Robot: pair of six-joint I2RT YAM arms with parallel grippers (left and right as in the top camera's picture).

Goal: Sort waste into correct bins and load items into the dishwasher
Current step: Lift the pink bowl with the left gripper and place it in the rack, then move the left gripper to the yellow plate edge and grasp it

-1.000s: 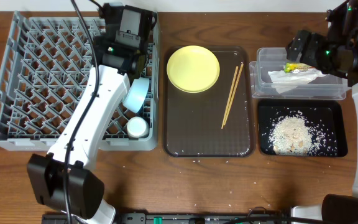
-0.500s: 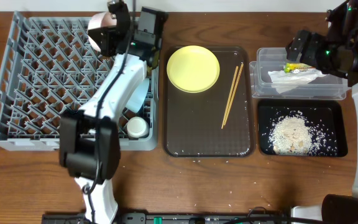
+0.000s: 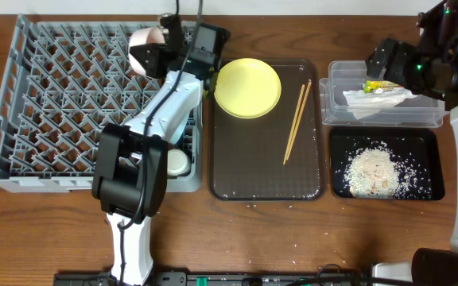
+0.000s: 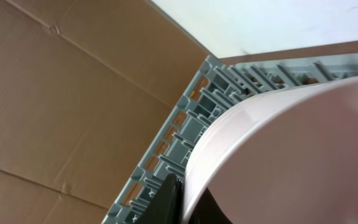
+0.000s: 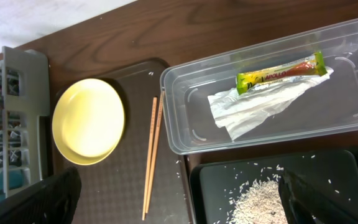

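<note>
I will move my left gripper toward the yellow plate (image 3: 247, 87) next, lower and release the pink bowl's rim, as rack wires below it, nearer that plate, can prop the tilted pink bowl.
My left gripper (image 3: 156, 49) is shut on the rim of a pink bowl (image 3: 142, 48) and holds it tilted over the back edge of the grey dish rack (image 3: 54, 103). The bowl fills the left wrist view (image 4: 291, 149). A small white cup (image 3: 177, 163) stands in the rack's front right corner. The light blue bowl is mostly hidden under my left arm. A yellow plate (image 3: 247, 87) and wooden chopsticks (image 3: 296, 121) lie on the brown tray (image 3: 265, 175). My right gripper (image 5: 182, 186) is open above the clear tub (image 3: 340, 75), which holds the green-yellow wrapper (image 5: 278, 73) and the napkin (image 5: 253, 106).
The black tray (image 3: 428, 143) in front of the tub holds a heap of rice (image 3: 372, 171). A few rice grains lie loose on the brown tray and the table. The left arm's links stretch across the rack's right side.
My left arm has folded upward and its wrist has turned, so the pink bowl now shows over the rack's back edge, a little further right. The right arm has not moved.
</note>
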